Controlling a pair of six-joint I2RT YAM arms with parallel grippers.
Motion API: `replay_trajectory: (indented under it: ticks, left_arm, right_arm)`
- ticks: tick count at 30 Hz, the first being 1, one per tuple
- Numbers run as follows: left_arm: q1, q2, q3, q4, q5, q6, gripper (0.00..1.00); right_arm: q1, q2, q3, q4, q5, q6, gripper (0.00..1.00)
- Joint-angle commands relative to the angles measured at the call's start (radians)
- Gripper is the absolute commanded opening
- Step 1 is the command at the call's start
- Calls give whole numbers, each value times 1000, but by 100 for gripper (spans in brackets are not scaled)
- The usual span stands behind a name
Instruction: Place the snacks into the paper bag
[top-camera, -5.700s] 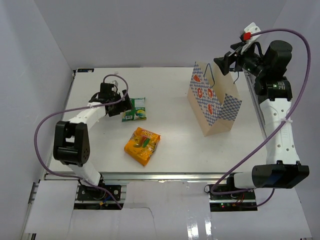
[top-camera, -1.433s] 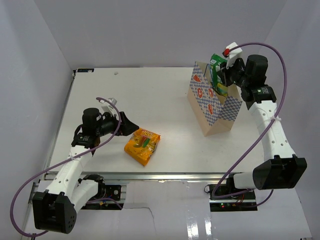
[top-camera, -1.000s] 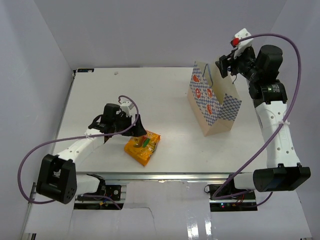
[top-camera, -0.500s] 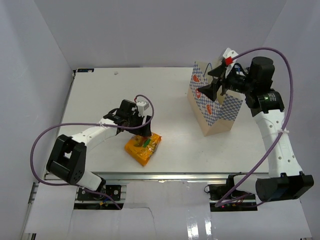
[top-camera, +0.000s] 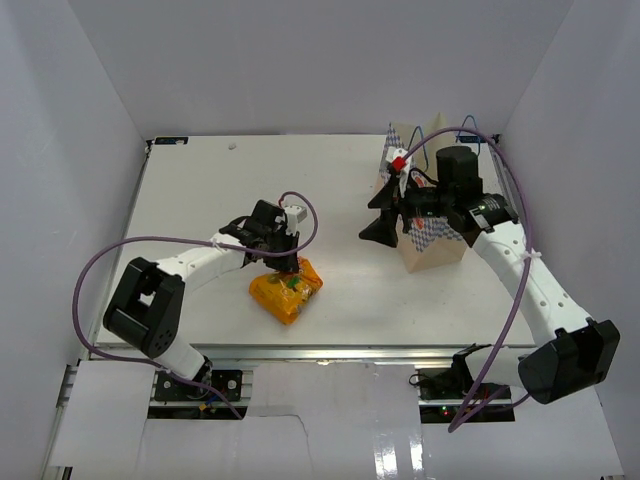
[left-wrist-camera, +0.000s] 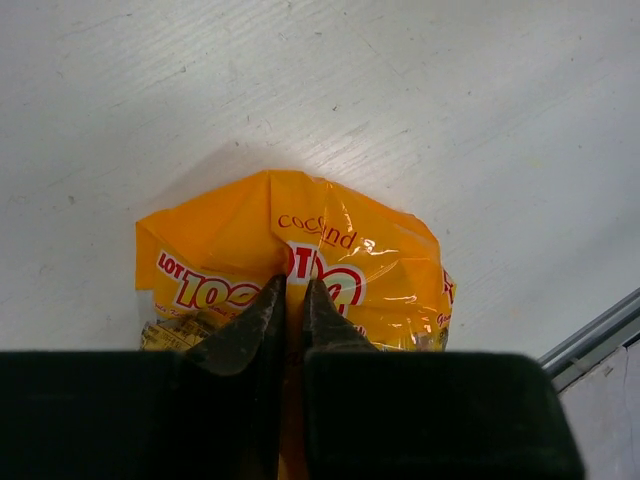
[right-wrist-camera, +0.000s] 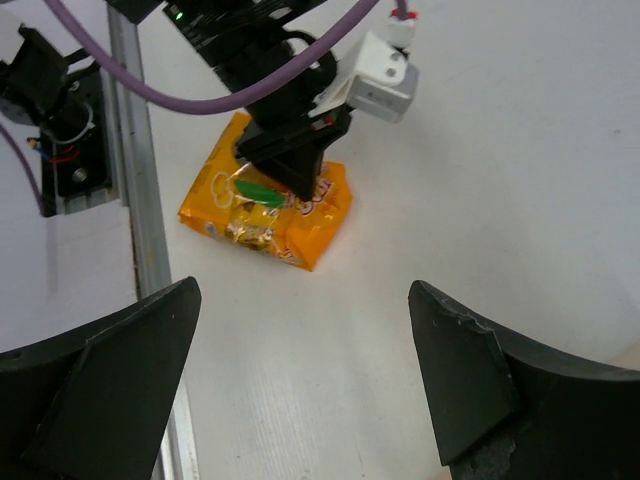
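The pouch's fold is pinched in my left gripper, so next I need to move my right gripper across to its left in the top view, onto the pouch's loose edge (top-camera: 311, 288) (right-wrist-camera: 328, 232).
A big orange-yellow pouch (top-camera: 290, 293) of snacks lies near the table's front edge. My left gripper (top-camera: 284, 262) stands over its far end, shut on a raised fold of the wrapper. In the left wrist view the two fingers pinch the orange-yellow pouch (left-wrist-camera: 330, 250) at its middle, the left gripper (left-wrist-camera: 293, 292) nearly closed. The paper bag (top-camera: 432, 252) stands upright at the right, half hidden behind my right arm. My right gripper (top-camera: 372, 218) hangs open and empty just left of the bag. From the right wrist the pouch (right-wrist-camera: 300, 225) shows below the left gripper (right-wrist-camera: 297, 180); the right gripper (right-wrist-camera: 300, 380) is wide open.
An aluminium rail (right-wrist-camera: 135, 200) runs along the table's near edge, close to the pouch; it also shows as the rail (left-wrist-camera: 590, 335) in the left wrist view. White walls enclose the table on three sides. Purple cables (top-camera: 130, 250) loop off both arms.
My left gripper reached the pouch and shut on it. My right arm swung from above the bag down and left, now in front of it, jaws open.
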Motion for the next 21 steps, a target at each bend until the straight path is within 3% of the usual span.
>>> replay_trajectory:
  ticks: [1,4,7,11,15,21]
  left_arm:
    - [-8,-3,-16,-51,-7,-11,10]
    - [-6,-60,-6,-34,12,-36,0]
    - [6,-129,-17,10,32,-99,0]
    - [49,-221,-68,114,75,-208,0]
    - [97,-305,-140,271,121,-353,0]
    - [153,-336,-192,441,170,-499,0]
  right_arm:
    - [57,15,-34,11,-62,-16,90]
    - [94,29,-57,11,-108,-48,90]
    - [126,62,-75,44,-114,-16,90]
    - [149,143,-103,151,-110,216,90]
    - [186,206,-91,292,64,450,90]
    - [238,314,8,291,338,718,90]
